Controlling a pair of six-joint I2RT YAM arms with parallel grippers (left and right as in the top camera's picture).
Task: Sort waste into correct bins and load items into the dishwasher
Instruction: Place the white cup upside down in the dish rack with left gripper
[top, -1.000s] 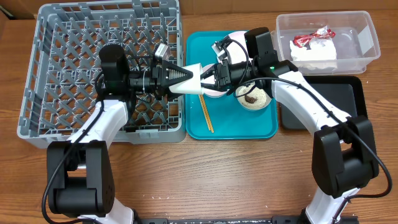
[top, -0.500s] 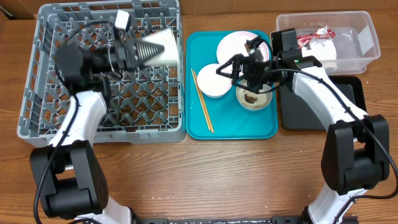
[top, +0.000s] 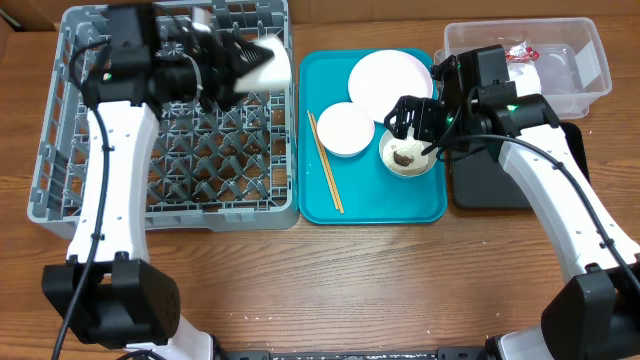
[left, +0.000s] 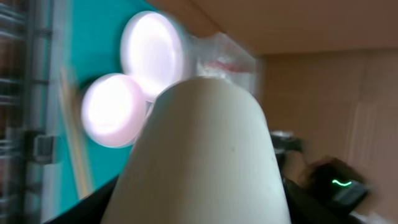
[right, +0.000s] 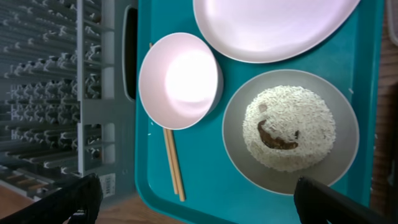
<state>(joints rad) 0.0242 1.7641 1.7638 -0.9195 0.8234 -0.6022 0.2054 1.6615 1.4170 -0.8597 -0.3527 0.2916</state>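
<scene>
Next, my left gripper turns the cup off its side, then lowers it back at the rack's near corner (top: 262, 187) beside the teal tray.
My left gripper (top: 238, 66) is shut on a small white cup (top: 268, 62), held on its side over the far right corner of the grey dish rack (top: 60, 150). The cup (left: 199, 155) fills the left wrist view. My right gripper (top: 415, 122) hangs open and empty above a bowl of rice with a brown lump (top: 408, 158). In the right wrist view that bowl (right: 290, 130), an empty white bowl (right: 180, 81), the plate (right: 273, 25) and the chopsticks (right: 173, 162) lie on the teal tray (right: 205, 186), with my right gripper (right: 199, 205) above them.
A clear tub (top: 590, 75) at the back right holds a red wrapper (top: 505, 55) and a white napkin (top: 510, 85). A black tray (top: 520, 170) lies in front of it, partly under my right arm. The teal tray (top: 315, 205) sits between rack and bins.
My left arm has carried the cup from above the teal tray back over the rack's far right corner. My right gripper has opened and drawn back to the right, over the rice bowl.
</scene>
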